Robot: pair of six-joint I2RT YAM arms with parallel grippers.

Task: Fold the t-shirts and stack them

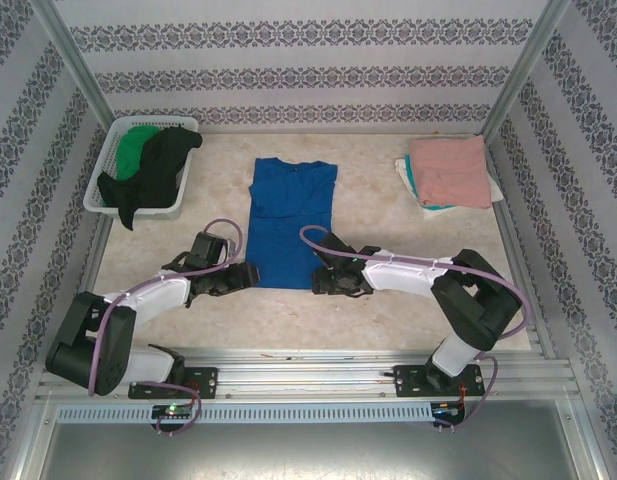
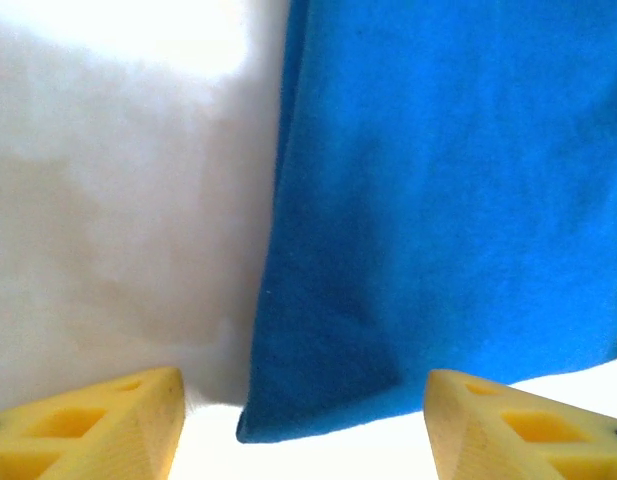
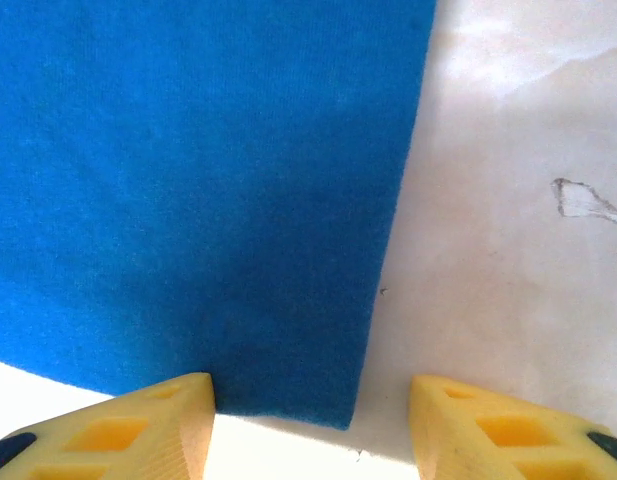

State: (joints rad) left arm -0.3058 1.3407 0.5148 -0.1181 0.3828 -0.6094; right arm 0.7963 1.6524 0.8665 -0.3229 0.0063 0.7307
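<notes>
Next, the right gripper stays low and draws its yellow fingers together onto the hem's near corner (image 3: 333,405), since that blue corner lies between them, still unclamped.
A royal-blue t-shirt (image 1: 288,215) lies flat mid-table, its sides folded in to a narrow strip, collar at the far end. My left gripper (image 1: 250,273) sits low at its near left corner and my right gripper (image 1: 318,278) at its near right corner. In the left wrist view the blue cloth (image 2: 438,200) ends in a corner between my open yellow fingers (image 2: 108,420), which do not clamp it. In the right wrist view the blue hem corner (image 3: 188,180) lies likewise inside the open right gripper (image 3: 313,430). A folded salmon-pink t-shirt (image 1: 450,170) tops a stack at the far right.
A white slatted basket (image 1: 101,170) at the far left holds a green t-shirt (image 1: 138,145) and a black one (image 1: 153,175) that hangs over its rim. Patterned walls close in the table on three sides. A metal rail runs along the near edge.
</notes>
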